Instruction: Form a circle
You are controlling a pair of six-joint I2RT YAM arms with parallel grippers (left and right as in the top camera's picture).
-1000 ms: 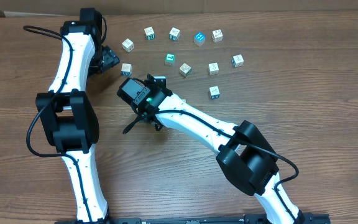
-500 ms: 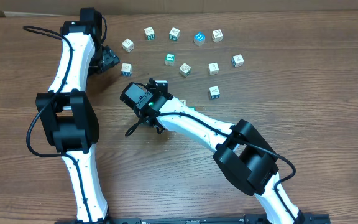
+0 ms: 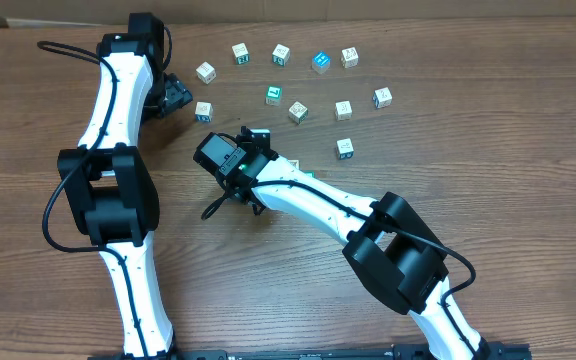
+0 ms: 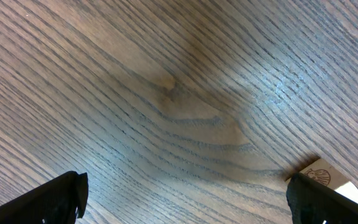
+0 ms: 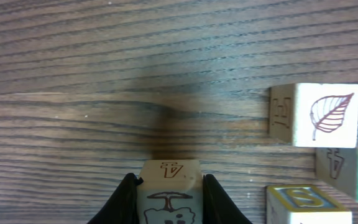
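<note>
My right gripper moves toward the right in the wrist view next, onto bare wood (image 5: 247, 188) beside the yellow-lettered cube, and releases the held cube, which hangs apart.
Small white and teal cubes lie in a loose ring at the back of the table, among them one at the far left (image 3: 205, 71), a blue-faced one (image 3: 321, 62) and one at the right (image 3: 344, 148). My right gripper (image 5: 169, 182) is shut on a pale cube (image 5: 170, 171) printed with a number 4 and a tree, held just over the wood. In the overhead view that gripper (image 3: 256, 134) sits below the ring's left half. My left gripper (image 4: 185, 184) stands open over bare wood, and a cube (image 4: 325, 177) peeks out beside its right finger (image 4: 328, 202).
A leaf-printed cube (image 5: 325, 115), a numbered cube (image 5: 334, 165) and a yellow-lettered cube (image 5: 308, 205) lie right of the held cube. Three cubes (image 3: 274, 95) (image 3: 297, 111) sit inside the ring. The left arm (image 3: 118, 110) runs along the table's left side.
The right gripper has come down a little with its cube, then held still. The left arm and the loose cubes have not moved.
</note>
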